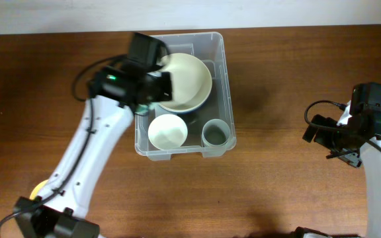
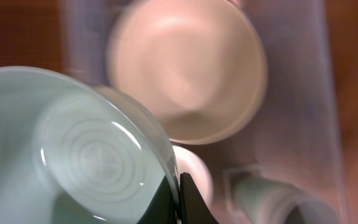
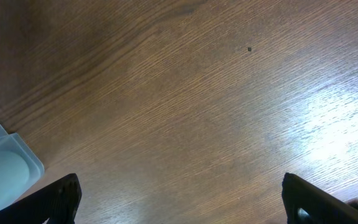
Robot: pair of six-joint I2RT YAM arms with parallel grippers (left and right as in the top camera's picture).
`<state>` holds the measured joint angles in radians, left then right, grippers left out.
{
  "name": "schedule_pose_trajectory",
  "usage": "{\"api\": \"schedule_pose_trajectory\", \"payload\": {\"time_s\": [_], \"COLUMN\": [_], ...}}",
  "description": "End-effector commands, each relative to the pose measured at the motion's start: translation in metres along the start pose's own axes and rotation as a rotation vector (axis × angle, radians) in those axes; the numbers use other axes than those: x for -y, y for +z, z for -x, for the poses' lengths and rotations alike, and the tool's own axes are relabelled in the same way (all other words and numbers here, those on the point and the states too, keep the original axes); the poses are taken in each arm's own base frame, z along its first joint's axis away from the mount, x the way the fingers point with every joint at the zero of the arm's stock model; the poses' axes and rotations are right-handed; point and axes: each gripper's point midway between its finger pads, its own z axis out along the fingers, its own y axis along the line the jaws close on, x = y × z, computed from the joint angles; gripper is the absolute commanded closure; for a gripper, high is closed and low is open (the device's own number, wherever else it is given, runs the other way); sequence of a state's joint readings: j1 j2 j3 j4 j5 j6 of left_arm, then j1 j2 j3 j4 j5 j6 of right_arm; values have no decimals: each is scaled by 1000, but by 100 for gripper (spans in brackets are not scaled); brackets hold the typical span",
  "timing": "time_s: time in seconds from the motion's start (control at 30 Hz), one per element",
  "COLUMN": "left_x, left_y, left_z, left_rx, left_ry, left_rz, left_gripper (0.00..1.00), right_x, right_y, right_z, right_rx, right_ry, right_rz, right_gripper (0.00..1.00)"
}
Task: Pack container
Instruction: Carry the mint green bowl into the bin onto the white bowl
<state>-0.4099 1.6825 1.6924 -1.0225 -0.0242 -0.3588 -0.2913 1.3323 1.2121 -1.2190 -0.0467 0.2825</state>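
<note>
I will move my left gripper to the right in the overhead view and down, and let go of the green bowl (image 2: 73, 149) inside the small white bowl (image 2: 194, 172), because the small white bowl is empty.
The clear plastic container (image 1: 225, 79) stands at the table's middle. In it lie a large cream bowl (image 1: 189, 78), a small white bowl (image 1: 167, 131) and a grey-green cup (image 1: 215, 133). My left gripper (image 1: 159, 87) hangs over the container's left side, shut on the rim of a pale green bowl (image 2: 73, 149). That pinch shows in the left wrist view, where the left gripper (image 2: 179, 190) has the cream bowl (image 2: 188, 68), white bowl (image 2: 197, 171) and cup (image 2: 266, 199) below it. My right gripper (image 1: 333, 142) is far right of the container, open with nothing between its fingers.
A yellow object (image 1: 37, 190) peeks out by the left arm's base. In the right wrist view the open right gripper (image 3: 182, 205) hovers over brown wooden table (image 3: 197, 93), with a corner of the container (image 3: 5, 174) at lower left.
</note>
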Motion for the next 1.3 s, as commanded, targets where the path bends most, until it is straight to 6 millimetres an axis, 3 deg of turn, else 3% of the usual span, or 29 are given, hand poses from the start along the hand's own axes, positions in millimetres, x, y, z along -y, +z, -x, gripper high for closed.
{"api": "schedule_pose_trajectory", "payload": {"time_s": [0.0, 0.17, 0.47, 0.5, 0.6, 0.67, 0.83, 0.9, 1.03, 1.27], "left_x": [29, 50, 47, 47, 45, 45, 35, 26, -14, -83], "left_y": [13, 39, 80, 82, 86, 86, 85, 80, 53, -35], "left_z": [-17, -48, -99, -101, -105, -105, -100, -94, -66, -18], "left_rx": [-50, -159, -376, -387, -405, -404, -396, -388, -286, -35], "left_ry": [72, 138, 154, 154, 155, 156, 143, 114, -26, -240], "left_rz": [-22, -14, 55, 57, 66, 67, 93, 105, 214, 262], "left_gripper": [99, 99, 99, 97, 72, 61, 57, 60, 60, 58], "right_x": [-4, -4, -4, -4, -4, -4, -3, -3, -3, -3], "right_y": [-5, -4, -4, -4, -4, -4, -4, -4, -4, -4], "right_z": [4, 4, 4, 4, 4, 4, 3, 3, 3, 4], "right_rx": [18, 17, 17, 17, 17, 17, 14, 14, 14, 16], "right_ry": [-10, -10, -11, -11, -11, -11, -11, -11, -11, -11], "right_rz": [12, 12, 12, 12, 12, 12, 11, 11, 11, 11], "right_gripper": [1, 1, 1, 1, 1, 1, 1, 1, 1, 1]}}
